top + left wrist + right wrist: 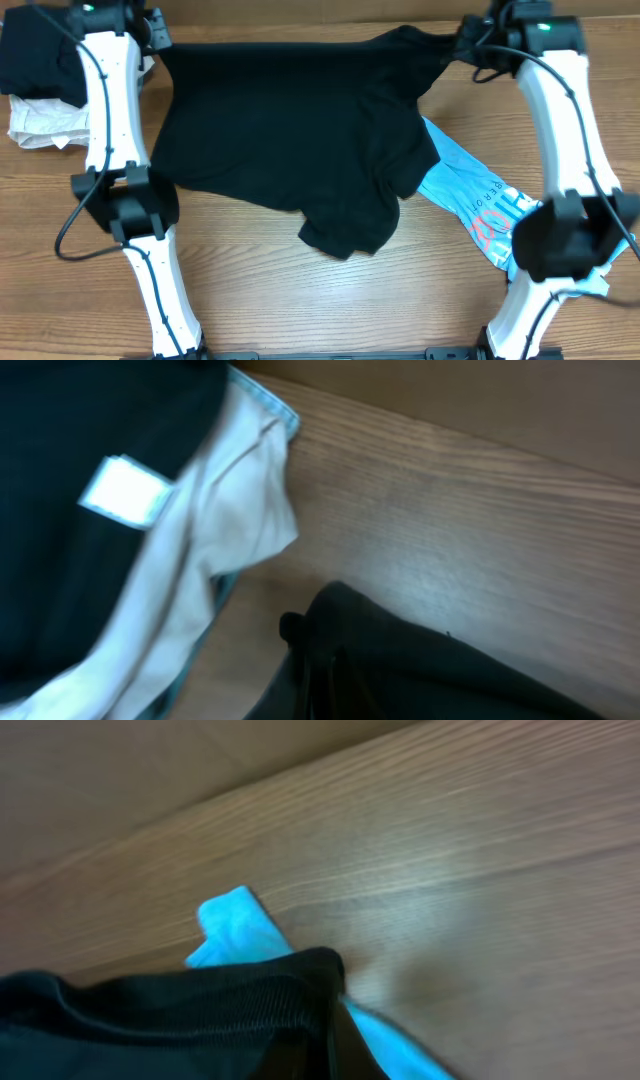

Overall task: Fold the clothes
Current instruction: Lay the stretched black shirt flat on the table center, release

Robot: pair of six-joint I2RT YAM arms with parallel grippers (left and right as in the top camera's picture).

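Note:
My right gripper moves back and down over the black shirt's bunched side [404, 148] next and releases the shirt's corner, as that side lies below it, toward my base.
A black T-shirt [300, 130] lies spread across the table's far half, bunched toward its lower right. My left gripper [150, 40] is shut on its far left corner, and the black cloth [420, 670] fills the left wrist view's bottom. My right gripper [470, 45] is shut on its far right corner, and the black ribbed hem [200, 1020] is pinched between the fingers at the bottom of the right wrist view. Both sets of fingers show at the bottom of their wrist views.
A light blue garment [480, 200] with red print lies under the black shirt at the right; it also shows in the right wrist view [235, 925]. A pile of dark and white clothes [40, 90] sits at the far left, seen as white cloth [200, 530] in the left wrist view.

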